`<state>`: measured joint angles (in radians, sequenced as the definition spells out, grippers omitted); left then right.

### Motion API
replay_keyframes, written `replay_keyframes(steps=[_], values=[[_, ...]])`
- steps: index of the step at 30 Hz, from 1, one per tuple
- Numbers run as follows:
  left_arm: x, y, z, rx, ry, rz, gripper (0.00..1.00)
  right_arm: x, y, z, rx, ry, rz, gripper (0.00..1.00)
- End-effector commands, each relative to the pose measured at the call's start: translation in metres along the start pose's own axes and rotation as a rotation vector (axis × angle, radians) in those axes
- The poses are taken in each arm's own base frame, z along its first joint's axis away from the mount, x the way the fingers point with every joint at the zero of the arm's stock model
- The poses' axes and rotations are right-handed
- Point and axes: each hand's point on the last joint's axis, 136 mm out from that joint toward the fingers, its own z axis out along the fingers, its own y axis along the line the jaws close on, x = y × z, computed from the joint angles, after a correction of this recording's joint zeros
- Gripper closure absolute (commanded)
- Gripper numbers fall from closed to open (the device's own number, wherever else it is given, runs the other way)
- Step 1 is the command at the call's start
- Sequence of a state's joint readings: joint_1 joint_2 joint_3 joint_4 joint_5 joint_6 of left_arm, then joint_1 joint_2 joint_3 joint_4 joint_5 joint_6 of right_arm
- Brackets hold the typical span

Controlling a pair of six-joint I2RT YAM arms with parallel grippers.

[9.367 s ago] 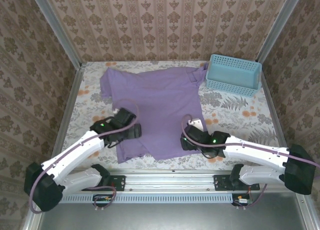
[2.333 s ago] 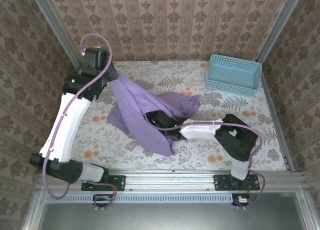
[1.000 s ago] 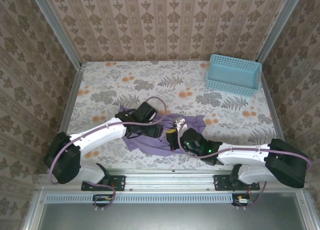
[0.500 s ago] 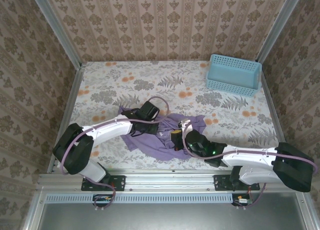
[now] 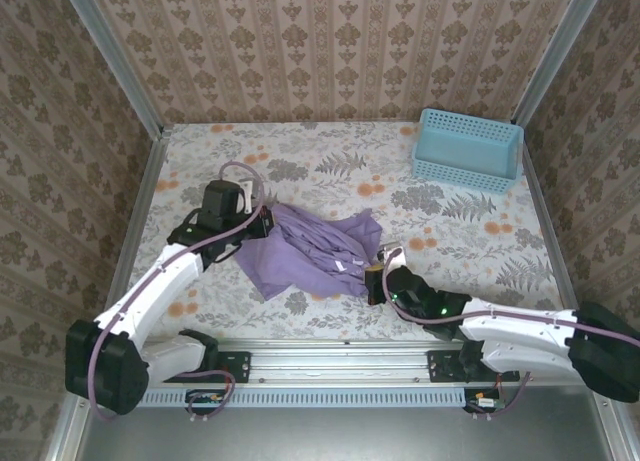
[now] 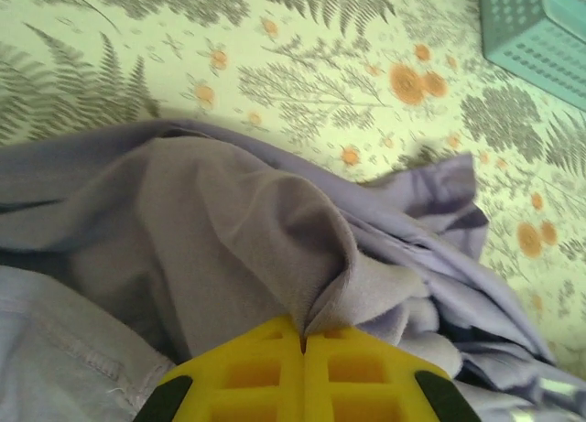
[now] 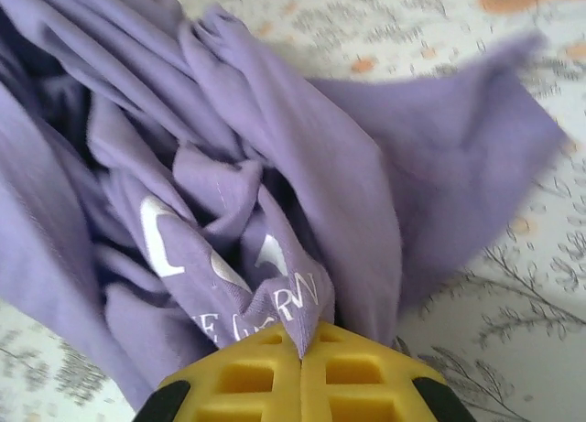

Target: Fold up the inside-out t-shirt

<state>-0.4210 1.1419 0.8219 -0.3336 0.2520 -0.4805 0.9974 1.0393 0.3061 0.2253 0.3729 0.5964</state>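
The cloth between the robot's grippers lies bunched, so the left gripper will next move in toward the heap's middle [image 5: 314, 249], draw the fold away from the right gripper and let it go.
The inside-out t-shirt [image 5: 310, 249] lies crumpled in a lavender heap on the flowered table, near the middle front. My left gripper [image 5: 262, 217] is at the heap's upper left edge, shut on a fold of the t-shirt [image 6: 275, 248]; the yellow pads [image 6: 265, 372] meet with cloth pinched between them. My right gripper [image 5: 377, 272] sits at the heap's lower right edge, shut on a corner of the t-shirt [image 7: 302, 166] that bears white lettering [image 7: 284, 305].
A blue basket [image 5: 468, 149] stands at the back right, and its corner [image 6: 540, 28] shows in the left wrist view. The table's metal rails [image 5: 135, 216] run along both sides and the front. Bare flowered tabletop [image 5: 300, 161] lies behind the heap.
The left gripper closed on the cloth and pulled back toward the left. The right gripper drew toward the right front, so the bunched shirt stretched out between them.
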Motion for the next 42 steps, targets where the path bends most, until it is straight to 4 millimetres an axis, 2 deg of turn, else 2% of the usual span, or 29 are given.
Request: replay_keyframes(steps=[1,3,5,7,10,15,18,21,24,27,29,32,35,39,42], values=[[0.024,-0.01,0.016,0.072,0.098,-0.016,1.0,0.015,0.008,0.006,-0.019,0.1,-0.037,0.86],[0.039,-0.01,0.026,0.053,0.142,0.004,1.0,0.01,0.016,0.007,-0.006,0.131,-0.09,0.73],[0.05,-0.009,0.032,0.034,0.172,0.015,1.0,0.002,0.023,0.006,0.009,0.154,-0.149,0.57],[0.057,-0.01,0.034,0.031,0.185,0.019,1.0,-0.007,0.028,0.005,0.037,0.184,-0.196,0.46],[0.06,-0.008,0.033,0.026,0.175,0.008,1.0,-0.013,0.035,0.009,0.072,0.252,-0.266,0.37],[0.061,-0.007,0.031,0.03,0.161,-0.005,1.0,-0.004,0.038,0.033,0.151,0.367,-0.323,0.36],[0.063,-0.005,0.03,0.03,0.158,-0.01,1.0,0.002,0.043,0.049,0.174,0.409,-0.319,0.41],[0.062,-0.006,0.027,0.036,0.15,-0.011,1.0,0.006,0.04,0.063,0.232,0.418,-0.307,0.47],[0.061,-0.01,0.023,0.055,0.145,-0.024,1.0,0.009,0.043,0.075,0.237,0.411,-0.286,0.61],[0.058,-0.011,0.018,0.06,0.134,-0.028,1.0,0.003,0.051,0.075,0.21,0.386,-0.275,0.85],[0.056,-0.006,0.016,0.043,0.128,-0.032,1.0,-0.007,0.056,0.067,0.184,0.353,-0.283,0.98],[0.048,0.011,0.012,0.018,0.109,-0.111,1.0,-0.024,0.075,0.045,0.066,0.284,-0.313,1.0],[0.032,0.026,0.007,0.053,0.094,-0.23,1.0,-0.046,0.091,0.009,-0.083,0.174,-0.299,1.0],[0.013,0.051,-0.002,-0.067,0.067,-0.246,1.0,-0.078,0.089,-0.038,-0.187,0.007,-0.243,1.0],[0.006,0.068,-0.003,-0.132,0.061,-0.284,1.0,-0.083,0.073,-0.052,-0.182,-0.055,-0.187,1.0]])
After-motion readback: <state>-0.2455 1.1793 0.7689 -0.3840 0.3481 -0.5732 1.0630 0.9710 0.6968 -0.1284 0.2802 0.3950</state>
